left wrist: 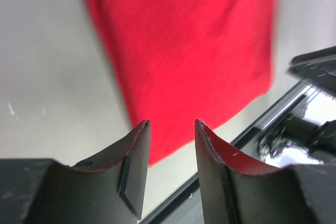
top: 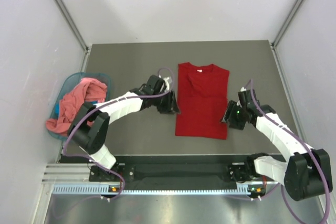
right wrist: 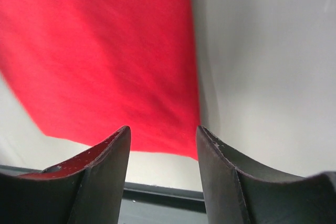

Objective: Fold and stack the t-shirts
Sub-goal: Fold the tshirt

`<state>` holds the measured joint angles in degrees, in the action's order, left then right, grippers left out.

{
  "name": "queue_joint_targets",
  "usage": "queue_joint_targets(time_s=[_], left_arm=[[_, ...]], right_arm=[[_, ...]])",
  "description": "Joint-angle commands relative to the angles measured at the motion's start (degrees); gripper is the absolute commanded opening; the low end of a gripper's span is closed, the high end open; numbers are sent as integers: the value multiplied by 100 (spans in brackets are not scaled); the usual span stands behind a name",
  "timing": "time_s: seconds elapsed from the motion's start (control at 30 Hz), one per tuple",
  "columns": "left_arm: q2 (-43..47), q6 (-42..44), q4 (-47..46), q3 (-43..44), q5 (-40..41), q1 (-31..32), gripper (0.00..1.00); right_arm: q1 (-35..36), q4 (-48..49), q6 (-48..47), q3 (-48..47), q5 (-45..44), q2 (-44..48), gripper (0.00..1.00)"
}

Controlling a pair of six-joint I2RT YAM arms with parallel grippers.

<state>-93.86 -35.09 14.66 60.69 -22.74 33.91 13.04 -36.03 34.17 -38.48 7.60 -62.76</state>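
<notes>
The folded t-shirt's near corner [left wrist: 152, 160] on the side of the basket lies below and back from the fingers, so next I need to move my left gripper back and down to close on it.
A deep red t-shirt [top: 201, 100] lies flat on the table's middle with its sleeves folded in, collar toward the back. My left gripper [top: 173, 106] hovers at the shirt's left edge, open and empty; in its wrist view the red cloth [left wrist: 184, 51] lies beyond the fingertips [left wrist: 143, 129]. My right gripper [top: 229, 115] stands at the shirt's right edge, open, nothing between its fingers; the red cloth [right wrist: 105, 61] fills the upper left of its view. A salmon-pink t-shirt [top: 73, 103] is bunched in a basket at the left.
The teal plastic basket [top: 65, 85] stands at the table's left edge. A metal rail [top: 173, 174] runs along the near edge by the arm bases. White walls close in the table [top: 131, 56] on three sides.
</notes>
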Motion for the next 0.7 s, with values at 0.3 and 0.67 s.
queue_joint_targets(time_s=[0.3, 0.67], left_arm=[[-9, -850, -902, -1664, -117, 423, 47], [132, -1096, -1087, -2061, 50, 564, 45]], right_arm=[[111, 324, 775, 946, 163, 256, 54], [155, 562, 1056, 1659, 286, 809, 50]])
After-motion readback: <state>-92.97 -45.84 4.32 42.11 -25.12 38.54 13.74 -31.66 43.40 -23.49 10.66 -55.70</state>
